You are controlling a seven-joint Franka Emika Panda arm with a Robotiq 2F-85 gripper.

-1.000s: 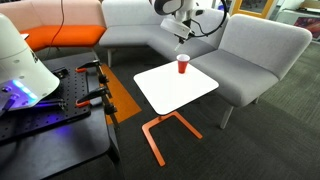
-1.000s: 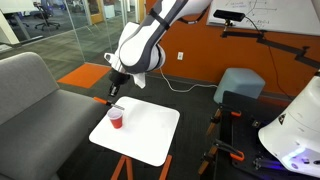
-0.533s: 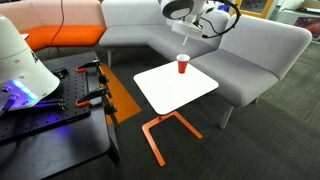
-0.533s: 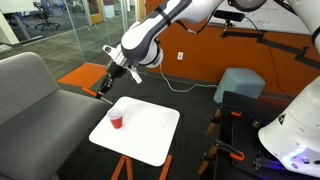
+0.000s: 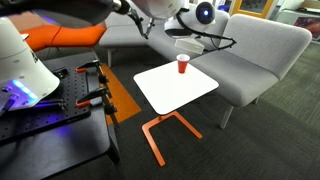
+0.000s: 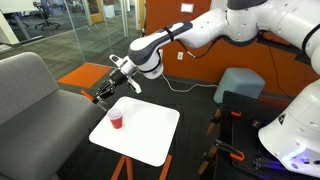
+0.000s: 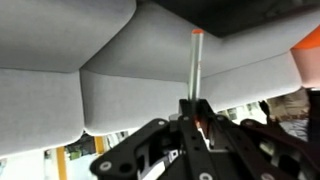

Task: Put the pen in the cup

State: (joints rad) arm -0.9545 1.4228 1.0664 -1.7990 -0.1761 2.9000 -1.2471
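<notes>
My gripper moves the pen down and toward the red cup next and brings the end opposite the pen's red-orange tip into the cup's opening point(image 5: 183, 57).
The red cup point(image 5: 182, 65) stands upright near the far corner of the small white table point(image 5: 170, 92); it also shows in an exterior view point(image 6: 116, 120). My gripper point(image 6: 104, 94) hangs above and to the sofa side of the cup, tilted sideways, well clear of it. In the wrist view the gripper point(image 7: 190, 108) is shut on the pen point(image 7: 193, 70), a thin stick with a red-orange tip that juts out of the jaws against the grey sofa. The cup is out of the wrist view.
A grey sofa point(image 5: 250, 50) wraps round the table's far sides and also shows in an exterior view point(image 6: 35, 95). The table point(image 6: 150, 135) has orange legs point(image 5: 160, 130). A black cart with equipment point(image 5: 50, 120) stands near it.
The gripper has stayed in about the same place near the cup, and the wrist has turned sideways. The pen stays in the jaws. The cup has not moved.
</notes>
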